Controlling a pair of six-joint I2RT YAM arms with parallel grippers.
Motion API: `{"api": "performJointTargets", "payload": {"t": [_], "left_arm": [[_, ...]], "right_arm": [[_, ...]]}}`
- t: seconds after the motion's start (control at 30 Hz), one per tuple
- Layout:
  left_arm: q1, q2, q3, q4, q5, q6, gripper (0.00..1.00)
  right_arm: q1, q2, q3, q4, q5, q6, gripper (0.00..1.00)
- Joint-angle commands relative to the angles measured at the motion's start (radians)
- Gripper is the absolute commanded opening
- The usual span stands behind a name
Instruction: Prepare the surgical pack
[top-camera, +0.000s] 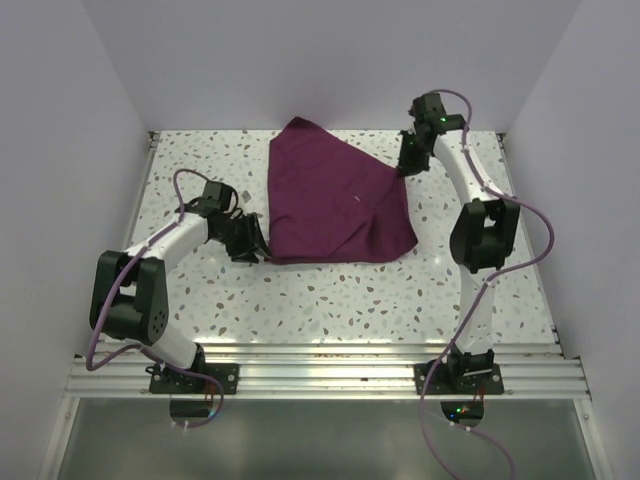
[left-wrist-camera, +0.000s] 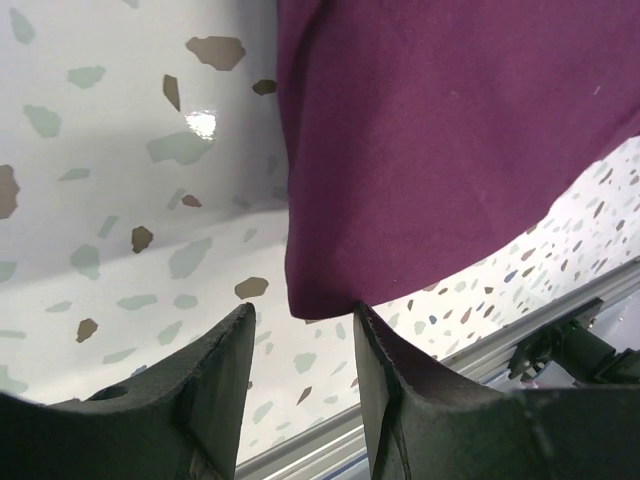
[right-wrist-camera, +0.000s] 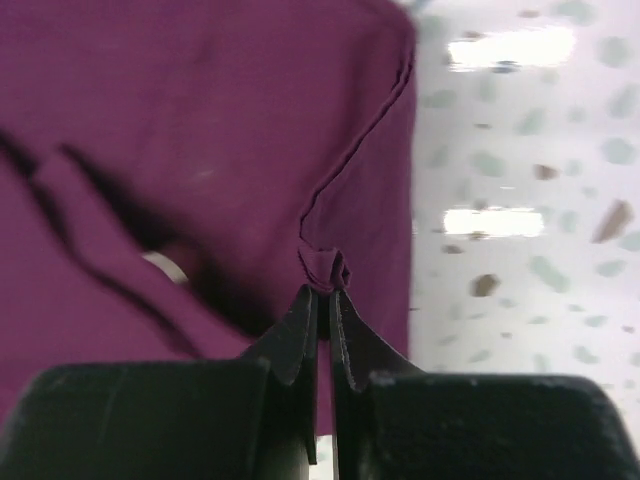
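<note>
Next, my right gripper carries its pinch to the left in the top view, over the cloth toward the cloth's opposite edge (top-camera: 272, 184), since the cloth's held side still spreads wide.
The surgical pack shows as a deep-maroon cloth (top-camera: 335, 195), folded over itself on the speckled table. My right gripper (top-camera: 405, 170) is at the cloth's far right edge. In the right wrist view it (right-wrist-camera: 325, 290) is shut on a small bunched pinch of cloth (right-wrist-camera: 200, 120). A small pale strip (right-wrist-camera: 165, 266) shows inside a dark fold; I cannot tell what it is. My left gripper (top-camera: 255, 243) stands open at the cloth's near left corner. In the left wrist view its fingers (left-wrist-camera: 302, 325) flank the cloth corner (left-wrist-camera: 450, 150), which lies just ahead of the tips.
The speckled tabletop (top-camera: 350, 300) is bounded by white walls on three sides. An aluminium rail (top-camera: 320, 365) carrying both arm bases runs along the near edge; the rail (left-wrist-camera: 480, 360) also shows close behind the left fingers.
</note>
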Motion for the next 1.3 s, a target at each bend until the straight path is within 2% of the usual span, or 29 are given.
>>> {"api": "performJointTargets", "payload": {"t": [0.0,0.27,0.63,0.87,1.27], "left_arm": [[-0.003,-0.031,0.041,-0.025,-0.073,0.031,0.48],[-0.003,-0.029,0.035,-0.002,-0.07,0.014,0.47],[-0.004,-0.029,-0.001,0.029,-0.068,-0.009,0.47],[-0.007,-0.024,-0.016,0.049,-0.059,-0.02,0.47],[-0.012,-0.061,-0.024,0.023,-0.078,-0.03,0.47]], "right_arm": [[0.099,-0.076,0.132,-0.072,-0.073,0.084,0.0],[0.277,-0.056,0.232,0.021,-0.176,0.223,0.0],[0.426,0.02,0.36,0.139,-0.23,0.342,0.0],[0.491,0.066,0.367,0.207,-0.234,0.373,0.0],[0.532,0.194,0.327,0.311,-0.217,0.382,0.0]]}}
